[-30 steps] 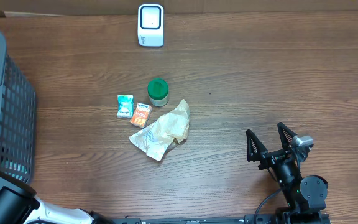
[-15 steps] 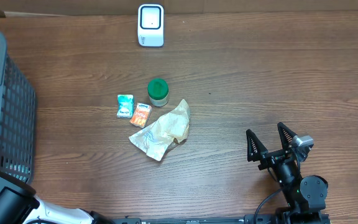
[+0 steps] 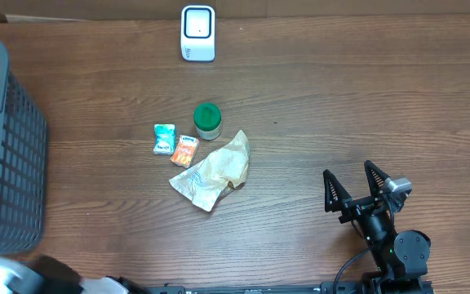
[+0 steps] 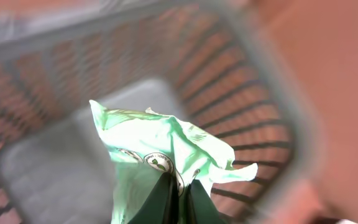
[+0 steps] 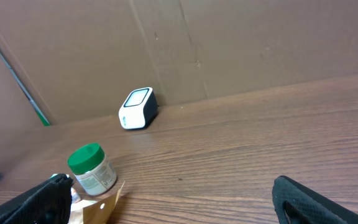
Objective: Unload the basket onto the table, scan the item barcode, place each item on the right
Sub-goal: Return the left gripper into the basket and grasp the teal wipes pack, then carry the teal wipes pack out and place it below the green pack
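Observation:
My left gripper swings from the grey basket (image 4: 272,81) across its rim toward the teal packet next, then down beside the tan paper bag, where bare wood lies open.
In the left wrist view my left gripper (image 4: 180,180) is shut on a crumpled pale green plastic bag (image 4: 160,140) with a round printed logo. It holds the bag above the inside of the grey basket (image 4: 272,81); this view is blurred by motion. The white barcode scanner (image 3: 197,33) stands at the table's far edge, and shows in the right wrist view as the scanner (image 5: 137,107). My right gripper (image 3: 348,170) rests open at the near right with nothing between its fingers (image 5: 300,199).
A green-lidded jar (image 3: 207,120), a teal packet (image 3: 164,139), an orange packet (image 3: 186,150) and a tan paper bag (image 3: 215,171) lie mid-table. The grey basket (image 3: 6,147) fills the left edge. A cardboard wall (image 5: 241,43) backs the table.
The left arm at the bottom-left corner has shifted: its dark link by the basket's near corner has gone from the overhead view, leaving a blurred white part. The right arm has not moved.

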Controlling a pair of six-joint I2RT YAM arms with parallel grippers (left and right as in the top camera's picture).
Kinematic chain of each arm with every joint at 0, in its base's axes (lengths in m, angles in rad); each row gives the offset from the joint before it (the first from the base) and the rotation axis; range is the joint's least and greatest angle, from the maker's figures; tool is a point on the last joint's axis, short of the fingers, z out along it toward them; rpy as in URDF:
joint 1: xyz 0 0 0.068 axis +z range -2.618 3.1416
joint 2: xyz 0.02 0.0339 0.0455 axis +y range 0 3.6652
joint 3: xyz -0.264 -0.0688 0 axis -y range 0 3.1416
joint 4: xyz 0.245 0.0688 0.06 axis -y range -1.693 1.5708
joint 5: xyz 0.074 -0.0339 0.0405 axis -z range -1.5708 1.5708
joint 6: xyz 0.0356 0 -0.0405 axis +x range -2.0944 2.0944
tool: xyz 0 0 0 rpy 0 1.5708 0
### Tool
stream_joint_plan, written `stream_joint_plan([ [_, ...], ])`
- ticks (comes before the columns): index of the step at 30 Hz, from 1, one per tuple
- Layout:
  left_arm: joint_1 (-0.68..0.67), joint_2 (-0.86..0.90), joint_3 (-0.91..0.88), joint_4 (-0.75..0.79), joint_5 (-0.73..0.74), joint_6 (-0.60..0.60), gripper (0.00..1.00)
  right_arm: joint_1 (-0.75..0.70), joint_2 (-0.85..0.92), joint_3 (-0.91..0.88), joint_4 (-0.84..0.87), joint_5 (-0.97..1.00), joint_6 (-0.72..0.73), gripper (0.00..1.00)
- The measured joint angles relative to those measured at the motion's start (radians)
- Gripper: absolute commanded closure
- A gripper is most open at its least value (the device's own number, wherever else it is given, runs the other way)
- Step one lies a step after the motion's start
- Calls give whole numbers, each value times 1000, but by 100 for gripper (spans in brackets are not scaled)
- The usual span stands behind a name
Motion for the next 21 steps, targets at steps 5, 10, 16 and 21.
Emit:
stream_joint_plan([
  [5,-126,-186,33,-23,101,21,96,0,0,0,0,0,0,0],
  [10,-378,-227,36,-154,98,100,96,0,0,0,0,0,0,0],
  [16,-697,-168,-118,-222,-52,151,96,0,0,0,0,0,0,0],
  [21,-880,-101,-365,-133,-132,158,96,0,0,0,0,0,0,0],
])
